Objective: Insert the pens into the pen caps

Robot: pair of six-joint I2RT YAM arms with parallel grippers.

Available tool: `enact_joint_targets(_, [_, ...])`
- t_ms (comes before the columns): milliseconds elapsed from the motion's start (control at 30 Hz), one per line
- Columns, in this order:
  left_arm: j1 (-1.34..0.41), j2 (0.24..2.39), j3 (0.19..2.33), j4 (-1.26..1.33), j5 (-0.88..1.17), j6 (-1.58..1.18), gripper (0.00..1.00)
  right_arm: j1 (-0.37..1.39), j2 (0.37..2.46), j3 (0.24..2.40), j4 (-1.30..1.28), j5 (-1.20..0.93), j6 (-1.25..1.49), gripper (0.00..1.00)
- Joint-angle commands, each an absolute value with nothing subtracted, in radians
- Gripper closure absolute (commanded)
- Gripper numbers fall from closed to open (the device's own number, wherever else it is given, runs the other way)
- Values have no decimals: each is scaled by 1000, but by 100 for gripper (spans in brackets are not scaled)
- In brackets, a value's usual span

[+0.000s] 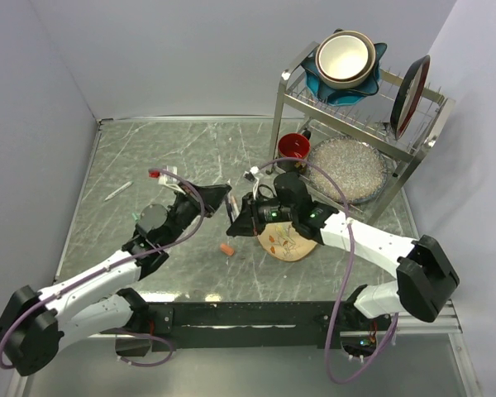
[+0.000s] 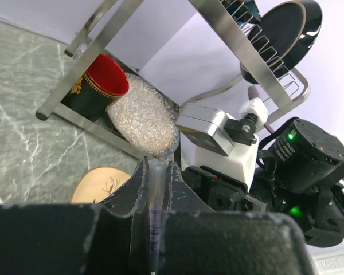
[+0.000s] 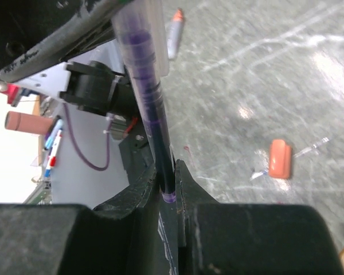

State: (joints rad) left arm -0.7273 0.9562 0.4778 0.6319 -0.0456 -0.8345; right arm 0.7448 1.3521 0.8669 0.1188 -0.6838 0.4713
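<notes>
The purple pen (image 3: 159, 143) is inside the clear cap, so next my left gripper will tilt down and then lower the cap onto the table beside the white pen with the reddish tip.
My left gripper (image 1: 221, 197) is shut on a clear pen cap (image 2: 156, 189), which stands between its fingers in the left wrist view. My right gripper (image 1: 242, 220) is shut on a dark purple pen (image 3: 159, 143). The pen's front end sits inside the clear cap (image 3: 139, 40), and the two grippers meet tip to tip above the table's middle. An orange-red cap (image 1: 226, 249) lies on the table just in front of them; it also shows in the right wrist view (image 3: 279, 158). A white pen with a reddish tip (image 1: 162, 174) lies beneath the grippers' tips. Another white pen (image 1: 117, 191) lies at the far left.
A wooden coaster (image 1: 288, 241) lies under the right arm. A red cup (image 1: 293, 146) stands by a metal dish rack (image 1: 360, 116) at the back right, which holds bowls, a dark plate and a glass dish (image 1: 347, 169). Walls close in the table's sides.
</notes>
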Motion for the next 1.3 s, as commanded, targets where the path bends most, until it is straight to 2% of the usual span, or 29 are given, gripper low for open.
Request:
enact_joint_targets(0, [-848,905,575,79,171,-848,99,635,1229,873,617,-437,532,100])
enact_joint_targets(100, [-839,911,692,-20,46,-833,99,643,1169,784,617,-433,552,99])
enact_joint_targets(200, [-813,939,778,-95,3,-818,99,643,1134,736,565,-462,552,89])
enact_joint_targets(233, [-801,946,796,-121,-32,-818,99,643,1117,729,539,-469,551,82])
enact_joint_targets(300, [-750,966,851,-156,-63,-810,99,643,1095,709,444,-503,543,77])
enact_joint_targets(400, [-652,994,899,-196,-51,-796,99,643,1039,655,350,-564,529,62])
enact_joint_targets(433, [-623,1002,905,-201,-40,-796,99,646,993,635,338,-577,528,53])
enact_joint_targets(500, [-553,1032,923,-201,-12,-782,99,646,942,579,308,-601,520,45])
enact_joint_targets(533, [-534,1046,930,-202,-9,-778,99,644,918,560,301,-603,517,37])
enact_joint_targets(767, [-422,1262,950,-184,-12,-741,99,646,712,477,213,-516,508,11])
enact_joint_targets(833, [-402,1319,957,-164,-14,-750,99,646,687,474,201,-489,509,6])
enact_joint_targets(1033, [-390,1535,1006,-113,-17,-768,99,646,675,500,164,-511,512,0])
enact_joint_targets(1267, [-388,1774,1086,-103,32,-782,99,646,672,505,152,-506,488,0])
